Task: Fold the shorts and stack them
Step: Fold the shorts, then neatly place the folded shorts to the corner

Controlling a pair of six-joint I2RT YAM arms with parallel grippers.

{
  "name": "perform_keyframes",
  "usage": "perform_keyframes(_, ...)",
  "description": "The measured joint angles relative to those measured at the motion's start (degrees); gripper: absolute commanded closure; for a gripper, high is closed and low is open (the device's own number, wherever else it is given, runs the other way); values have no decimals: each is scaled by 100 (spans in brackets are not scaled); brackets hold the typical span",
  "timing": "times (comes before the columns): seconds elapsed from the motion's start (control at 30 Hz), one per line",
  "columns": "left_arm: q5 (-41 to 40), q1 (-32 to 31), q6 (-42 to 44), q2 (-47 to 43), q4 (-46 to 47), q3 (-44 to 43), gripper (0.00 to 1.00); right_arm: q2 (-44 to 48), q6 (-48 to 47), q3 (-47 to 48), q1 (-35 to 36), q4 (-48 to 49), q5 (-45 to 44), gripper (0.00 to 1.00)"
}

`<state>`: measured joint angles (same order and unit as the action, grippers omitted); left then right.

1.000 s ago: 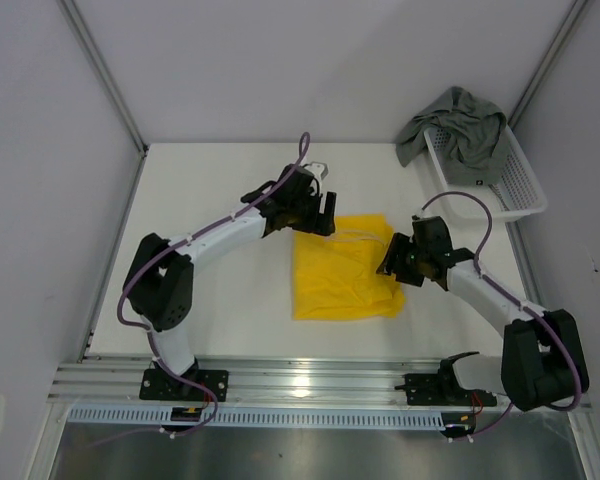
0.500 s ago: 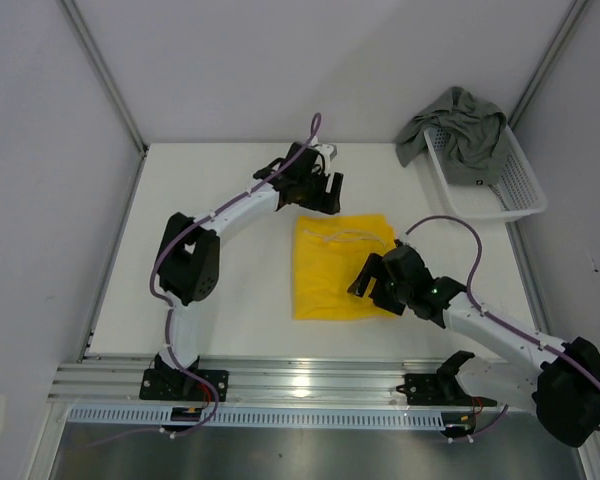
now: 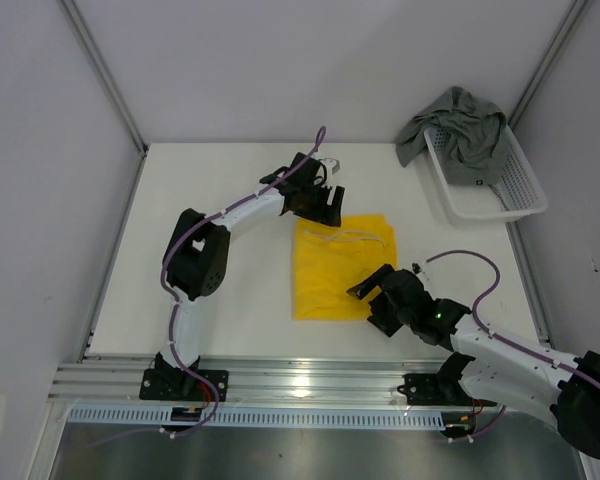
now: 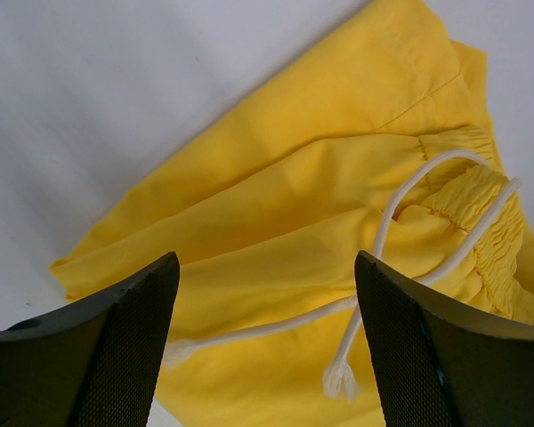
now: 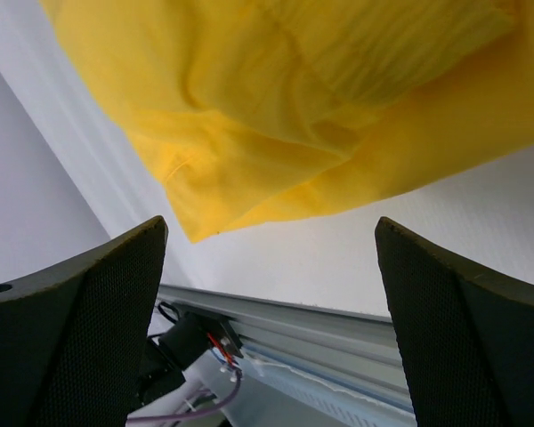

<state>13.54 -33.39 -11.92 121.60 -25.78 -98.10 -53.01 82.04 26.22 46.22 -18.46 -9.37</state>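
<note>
The robot's right gripper should go down next onto the bunched fold [image 3: 363,303] [image 5: 315,171] at the near corner of the yellow shorts.
The yellow shorts [image 3: 340,268] lie folded flat on the middle of the table. My left gripper [image 3: 326,208] is open at their far left corner. In the left wrist view [image 4: 265,267] the yellow cloth [image 4: 276,187] and its white drawstring [image 4: 384,229] lie between the spread fingers. My right gripper [image 3: 369,304] is open and empty at the shorts' near right corner. In the right wrist view [image 5: 269,233] the yellow hem [image 5: 249,169] lies just beyond the fingers. The grey-green shorts [image 3: 458,124] hang crumpled over the white mesh basket [image 3: 520,204] at the far right.
The metal rail [image 3: 310,378] with both arm bases runs along the table's near edge and also shows in the right wrist view [image 5: 338,320]. White walls close in the table on the left, far and right sides.
My right gripper has swung from the shorts' right edge toward the near edge, to their near right corner. My left gripper has shifted slightly right onto the far left corner.
</note>
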Motion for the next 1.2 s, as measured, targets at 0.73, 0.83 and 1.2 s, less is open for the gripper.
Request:
perform_keyframes(0.73,330,76,-4,15,94,151,19,-1071,1335,-343,286,885,-599,30)
perform_keyframes(0.83,323,83,-9,31,96,179,20,-1220,1224,-350,85,1025,-535,62)
perform_keyframes(1.2,341,271,-170,42,240,629,20,-951,-317,-358,-1613,966,166,100)
